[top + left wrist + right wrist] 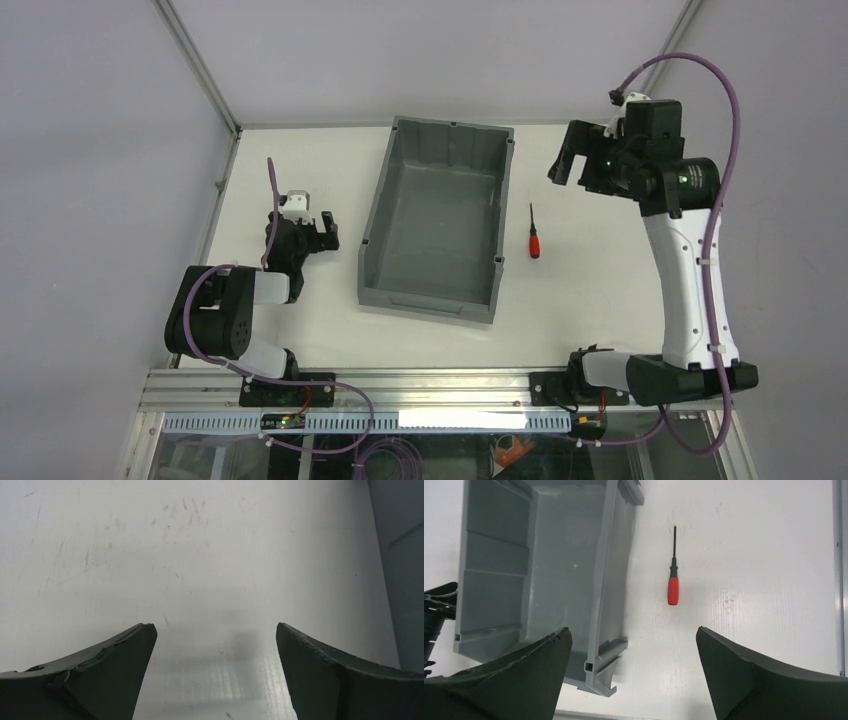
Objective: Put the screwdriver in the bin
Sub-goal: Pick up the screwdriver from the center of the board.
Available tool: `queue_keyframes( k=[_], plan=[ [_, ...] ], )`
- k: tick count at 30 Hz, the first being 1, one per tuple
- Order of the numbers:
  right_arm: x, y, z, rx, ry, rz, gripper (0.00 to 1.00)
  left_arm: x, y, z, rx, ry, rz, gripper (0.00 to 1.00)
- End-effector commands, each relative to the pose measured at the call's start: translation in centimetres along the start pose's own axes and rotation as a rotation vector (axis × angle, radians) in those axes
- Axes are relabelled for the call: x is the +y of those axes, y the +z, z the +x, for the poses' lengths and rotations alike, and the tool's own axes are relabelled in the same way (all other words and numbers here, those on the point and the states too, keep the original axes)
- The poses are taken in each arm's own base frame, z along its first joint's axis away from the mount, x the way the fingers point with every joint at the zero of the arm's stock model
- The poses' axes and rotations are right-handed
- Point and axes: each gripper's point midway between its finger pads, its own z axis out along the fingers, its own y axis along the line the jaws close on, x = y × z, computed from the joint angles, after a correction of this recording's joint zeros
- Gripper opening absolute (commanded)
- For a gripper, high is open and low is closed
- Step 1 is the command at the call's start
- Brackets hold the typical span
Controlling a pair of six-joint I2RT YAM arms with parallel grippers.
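I should next lower my right gripper to the tabletop, with my fingers on both sides of the screwdriver's red handle (534,246) (673,591), and close, because the screwdriver lies flat and clear of the bin's side.
The screwdriver (534,236), with a red handle and a thin black shaft, lies flat on the white table just right of the bin (430,302). The grey bin is empty. My right gripper (566,163) is open and empty, raised above the table beyond the screwdriver. In the right wrist view the screwdriver (673,582) lies between and ahead of the open fingers, the gripper (633,630) well above it, with the bin's wall (604,565) to the left. My left gripper (325,232) is open and empty, left of the bin; its wrist view (215,625) shows mostly bare table.
The bin's outer wall (405,580) shows at the right edge of the left wrist view. The left arm (434,615) shows past the bin in the right wrist view. Grey enclosure walls stand at the back and both sides. A metal rail (440,380) runs along the near edge.
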Motion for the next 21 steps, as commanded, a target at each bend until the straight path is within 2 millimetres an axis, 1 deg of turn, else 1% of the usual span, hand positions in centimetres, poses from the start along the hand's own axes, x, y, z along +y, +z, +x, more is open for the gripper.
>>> queue_keyframes(
  k=[1,5,11,13,18,21],
  plan=[
    [-0.8,1.1,0.9,0.055,0.009,0.042,0.99,-0.2,0.4,-2.5,-0.081,0.020,0.017,0.99],
    [-1.8,3.4,2.3,0.118,0.011,0.086,0.98,-0.2,0.4,-2.5,-0.081,0.020,0.018,0.99],
    [-2.6,7.2,4.7,0.203,0.017,0.103,0.94,-0.2,0.4,-2.5,-0.081,0.019,0.016,0.99],
    [-2.9,8.6,6.0,0.248,0.023,0.111,0.93,-0.2,0.4,-2.5,-0.081,0.020,0.017,0.99],
    [-3.3,11.3,7.9,0.300,0.049,0.118,0.89,-0.2,0.4,-2.5,-0.082,0.019,0.016,0.99],
    [-4.0,12.9,9.5,0.344,0.057,0.142,0.87,-0.2,0.4,-2.5,-0.081,0.019,0.016,0.99]
  ],
)
